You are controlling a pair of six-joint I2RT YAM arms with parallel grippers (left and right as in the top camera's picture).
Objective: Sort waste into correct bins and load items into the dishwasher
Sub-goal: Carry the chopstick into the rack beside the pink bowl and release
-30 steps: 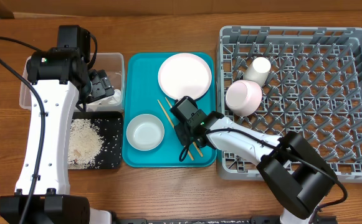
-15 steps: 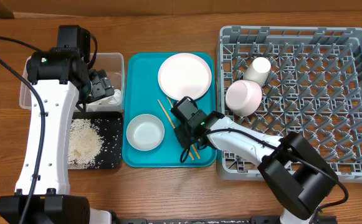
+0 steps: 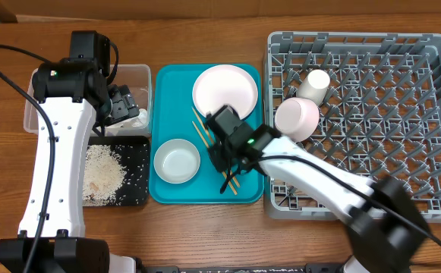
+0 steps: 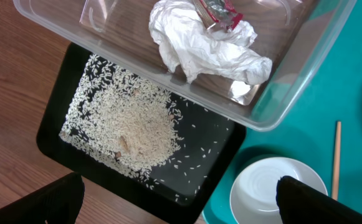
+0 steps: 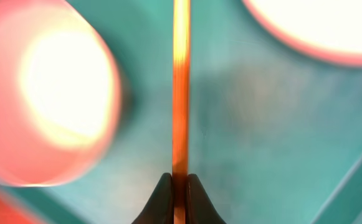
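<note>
The chopstick goes up from the teal tray in my right gripper next and over the rack's wires beside the pink bowl for release, since those pegs stand empty.
My right gripper (image 3: pixel 223 155) is low over the teal tray and shut on a thin wooden chopstick (image 5: pixel 181 93). The chopstick runs ahead of the fingers (image 5: pixel 181 186) between the pale pink plate (image 3: pixel 225 91) and the white bowl (image 3: pixel 177 161). A second chopstick (image 3: pixel 235 182) lies beside it. The pink bowl (image 3: pixel 296 119) and white cup (image 3: pixel 313 83) sit in the grey rack (image 3: pixel 425 114). My left gripper (image 4: pixel 181 199) is open and empty over the clear tub (image 4: pixel 280 106), which holds the napkin (image 4: pixel 199 43) and red wrapper (image 4: pixel 218 12). Rice (image 4: pixel 137 124) lies in the black tray (image 4: pixel 62 130).
The teal tray (image 3: pixel 167 83) lies between the bins on the left and the rack on the right. The right arm's cable loops over the tray's near edge. Bare wooden table (image 3: pixel 205 235) runs along the front.
My right arm has shifted a little toward the far side of the tray with the chopstick in its fingers, and is blurred. The left arm has not moved.
</note>
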